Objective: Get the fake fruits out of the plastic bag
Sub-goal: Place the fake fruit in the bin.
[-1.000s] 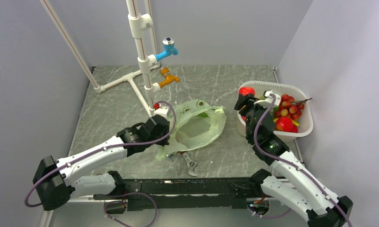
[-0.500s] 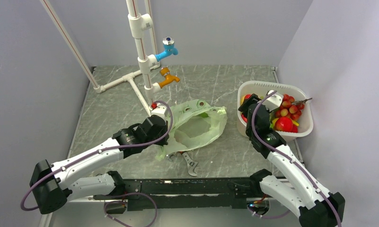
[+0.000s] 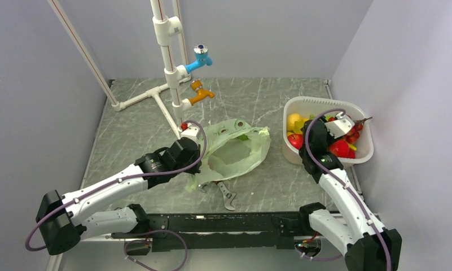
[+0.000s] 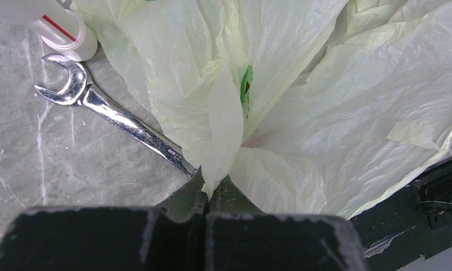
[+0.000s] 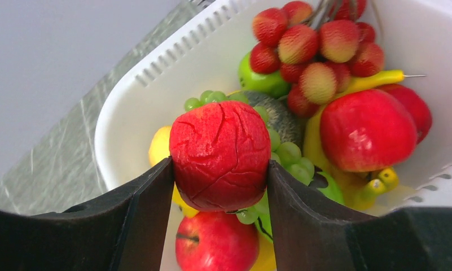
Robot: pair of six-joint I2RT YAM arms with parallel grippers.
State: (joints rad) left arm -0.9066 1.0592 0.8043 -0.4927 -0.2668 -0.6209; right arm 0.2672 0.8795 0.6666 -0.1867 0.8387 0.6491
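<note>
I will next move my right gripper to the right in the top view, toward the large red fruit point(image 3: 340, 149) by the lychee cluster, because the other fruits are in the white tub.
The pale green plastic bag point(image 3: 235, 151) lies crumpled and open at the middle of the table. My left gripper point(image 3: 196, 162) is shut on a fold at its left edge; in the left wrist view the jaws point(image 4: 209, 195) pinch the bag point(image 4: 302, 113), with a small green patch point(image 4: 246, 84) showing through the film. My right gripper point(image 3: 324, 129) is over the white tub point(image 3: 363, 153). In the right wrist view it point(image 5: 219, 165) is shut on a red cracked-skin fruit point(image 5: 220, 149), held above a red apple point(image 5: 215, 243), green grapes point(image 5: 288, 152) and a lychee cluster point(image 5: 319, 51).
A steel wrench point(image 3: 223, 195) lies just in front of the bag; the left wrist view point(image 4: 116, 116) shows another, by the end of a white pipe. White pipes with a blue tap point(image 3: 200, 58) and an orange tap point(image 3: 200, 93) stand behind the bag. Grey walls close the sides.
My right gripper has moved right with the red fruit, from the tub's left rim to over the tub's inside. My left gripper keeps its hold on the bag, almost unmoved.
</note>
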